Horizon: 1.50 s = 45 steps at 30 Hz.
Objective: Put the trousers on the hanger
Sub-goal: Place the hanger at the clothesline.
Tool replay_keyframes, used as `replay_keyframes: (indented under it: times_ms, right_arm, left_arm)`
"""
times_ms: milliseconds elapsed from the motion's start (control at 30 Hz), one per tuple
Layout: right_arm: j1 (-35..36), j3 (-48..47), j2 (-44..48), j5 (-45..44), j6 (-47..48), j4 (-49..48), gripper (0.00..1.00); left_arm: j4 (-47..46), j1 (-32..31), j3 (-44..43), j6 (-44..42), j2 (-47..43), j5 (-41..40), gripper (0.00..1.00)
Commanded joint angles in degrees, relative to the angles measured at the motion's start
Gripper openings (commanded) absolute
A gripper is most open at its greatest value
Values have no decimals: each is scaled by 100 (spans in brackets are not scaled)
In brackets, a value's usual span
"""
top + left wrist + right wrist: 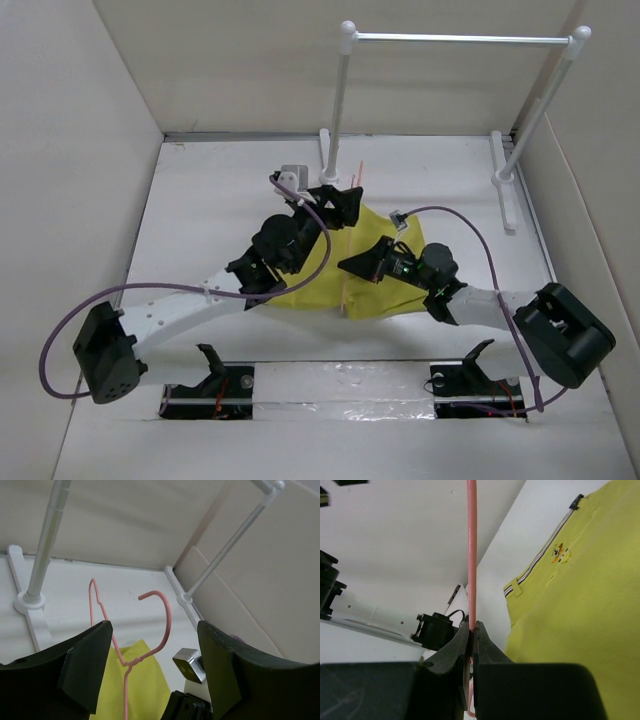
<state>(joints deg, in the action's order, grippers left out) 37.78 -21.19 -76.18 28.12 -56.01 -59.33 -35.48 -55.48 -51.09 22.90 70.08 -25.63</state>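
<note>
My right gripper rises outward to the metal bar's bare crossbar (475,40) next, above and outward of it, and releases the hanger where its open hook hangs.
The mustard-yellow trousers (385,285) hang over the hanger, held up above mid-table, under both arms. In the right wrist view (580,605) they show a striped waistband and a small red-orange logo. The pink wire hanger (344,290) carries the trousers' middle part. My right gripper (358,263) is shut on a straight stretch of the hanger wire (471,555); in its own view the gripper (472,627) pinches the wire tightly. My left gripper (338,205) is open at the trousers' far edge. In its view (155,630) the hanger hook (162,615) stands between the spread fingers, touching neither, with yellow cloth (142,680) below.
A white-posted metal rail frame (460,40) stands at the back; its posts (47,545) and feet rise just beyond the left gripper. Cardboard walls (60,150) enclose the table on the left, back and right. Purple cables loop off both arms.
</note>
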Motion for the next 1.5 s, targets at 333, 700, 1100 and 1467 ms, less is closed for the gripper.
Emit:
replay_keyframes:
  times_ms: [333, 700, 1100, 1467]
  right_arm:
    - [-736, -350, 95, 1169, -604, -1388, 0]
    - [-1571, -869, 120, 1767, -1298, -1837, 0]
    - [-3477, -2749, 412, 1821, -630, -262, 0]
    - [-4076, -4384, -669, 1644, -727, -70, 0]
  left_arm:
    - [594, 20, 1865, 276, -1981, 47, 31]
    - [561, -472, 2420, -12, -2113, 726, 44]
    - [-28, -472, 2041, 57, -1585, 576, 44]
    - [-142, -472, 2156, 180, -1542, 743, 44]
